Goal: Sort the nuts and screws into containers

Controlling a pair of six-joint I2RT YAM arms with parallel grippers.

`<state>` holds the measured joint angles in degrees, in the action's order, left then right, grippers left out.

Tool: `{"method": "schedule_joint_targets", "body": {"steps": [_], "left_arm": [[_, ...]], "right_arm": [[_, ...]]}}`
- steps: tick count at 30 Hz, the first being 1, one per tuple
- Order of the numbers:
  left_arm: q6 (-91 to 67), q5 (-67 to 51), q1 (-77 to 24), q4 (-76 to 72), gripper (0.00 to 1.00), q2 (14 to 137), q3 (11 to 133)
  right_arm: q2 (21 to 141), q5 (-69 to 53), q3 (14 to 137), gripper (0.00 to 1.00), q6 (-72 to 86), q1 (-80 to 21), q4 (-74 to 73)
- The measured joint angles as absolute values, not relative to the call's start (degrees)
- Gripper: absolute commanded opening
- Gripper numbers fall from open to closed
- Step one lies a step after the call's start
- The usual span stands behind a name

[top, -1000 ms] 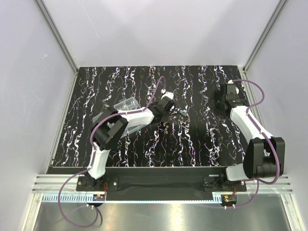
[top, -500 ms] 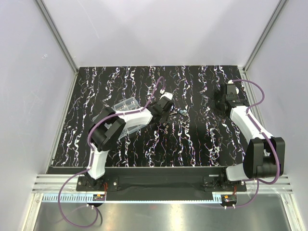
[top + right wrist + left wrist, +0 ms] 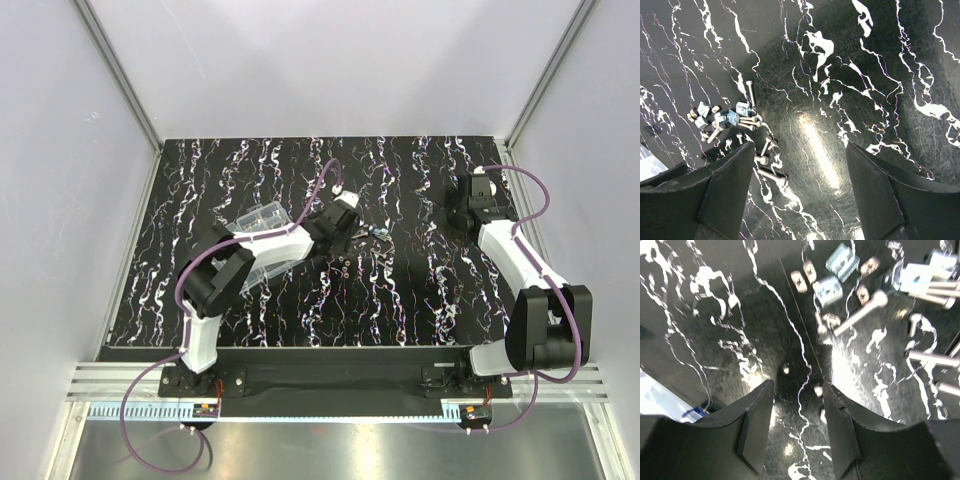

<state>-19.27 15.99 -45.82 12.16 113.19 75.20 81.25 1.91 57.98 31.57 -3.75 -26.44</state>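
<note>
The left gripper shifts toward the pile and lowers onto the screw next, since the tiny silvery screw (image 3: 818,390) sits at the pile-side fingertip.
Screws and nuts (image 3: 378,233) lie in a loose pile mid-table. In the left wrist view silvery screws (image 3: 860,312), small nuts (image 3: 800,280) and square silvery blocks (image 3: 842,261) sit beyond the jaws, up and to the right. My left gripper (image 3: 338,238) (image 3: 797,390) hovers just left of the pile, open, with only tabletop between its fingers (image 3: 757,425). The clear containers box (image 3: 262,215) stands left of that arm's wrist. My right gripper (image 3: 460,212) (image 3: 800,160) hangs open wide over bare table at the right; the screws (image 3: 772,175) and the pile (image 3: 730,120) lie by its left finger (image 3: 725,195).
The black tabletop (image 3: 400,300) has white marble streaks that look like small parts. A tiny pale piece (image 3: 817,389) lies by the left gripper's right fingertip. The box's flat clear lid (image 3: 268,268) lies under the left forearm. Pale walls close in the table on three sides.
My left gripper has gone from shut to open and shifted slightly toward the left. The right arm has not moved.
</note>
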Motion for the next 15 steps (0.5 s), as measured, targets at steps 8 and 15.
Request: {"method": "schedule_joint_targets", "body": {"steps": [8,15], "left_arm": [[-19.31,15.64,-47.31,13.54,0.49,113.56,75.42],[-19.59,16.05,-48.29,14.83,0.52,116.20,77.49]], "right_arm": [[81.25,1.91,57.98,0.81,31.59,-3.75,-26.44],[81.25,1.91,57.93,0.80,31.57,-3.75,-26.44]]}}
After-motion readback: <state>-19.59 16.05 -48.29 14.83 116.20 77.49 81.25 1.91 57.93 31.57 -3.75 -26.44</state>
